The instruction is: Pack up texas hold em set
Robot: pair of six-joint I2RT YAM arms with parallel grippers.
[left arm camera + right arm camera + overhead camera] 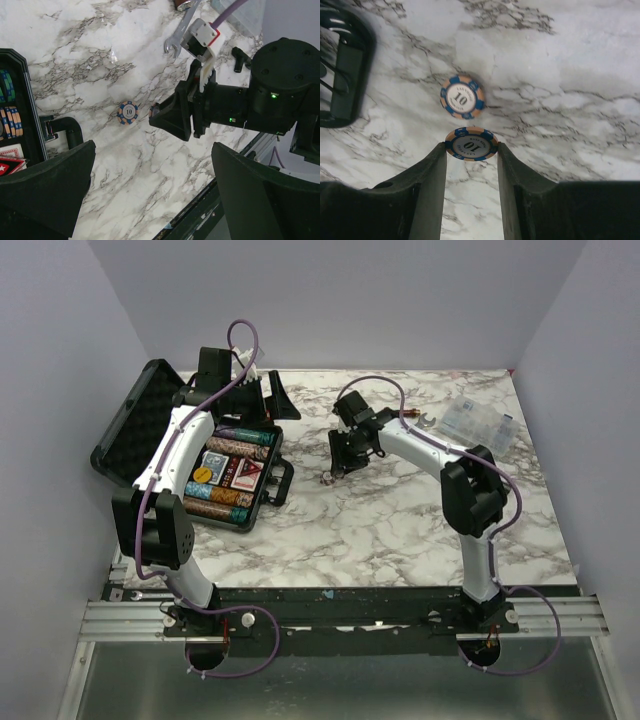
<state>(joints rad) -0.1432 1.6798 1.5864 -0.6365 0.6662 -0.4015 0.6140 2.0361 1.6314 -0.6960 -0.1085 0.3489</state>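
Note:
My right gripper will next carry the orange-and-blue chip toward the handle of the case and slightly down, onto the loose flat chip (327, 478).
The black briefcase (150, 405) lies open at the left, with rows of coloured chips (240, 445) and red and blue card decks (232, 472) inside. My right gripper (471, 150) is shut on an orange-and-blue "10" chip (471, 144), held edgewise just above the marble. A second matching chip (462, 96) lies flat on the table just beyond it and also shows in the left wrist view (128, 112). My left gripper (154, 165) is wide open and empty, hovering above the table by the case's far right side (268, 405).
A silver wrench (420, 418) and a clear plastic compartment box (482, 420) lie at the back right. The case's handle (345, 75) sticks out towards the loose chip. The right gripper (167, 117) fills the middle of the left wrist view.

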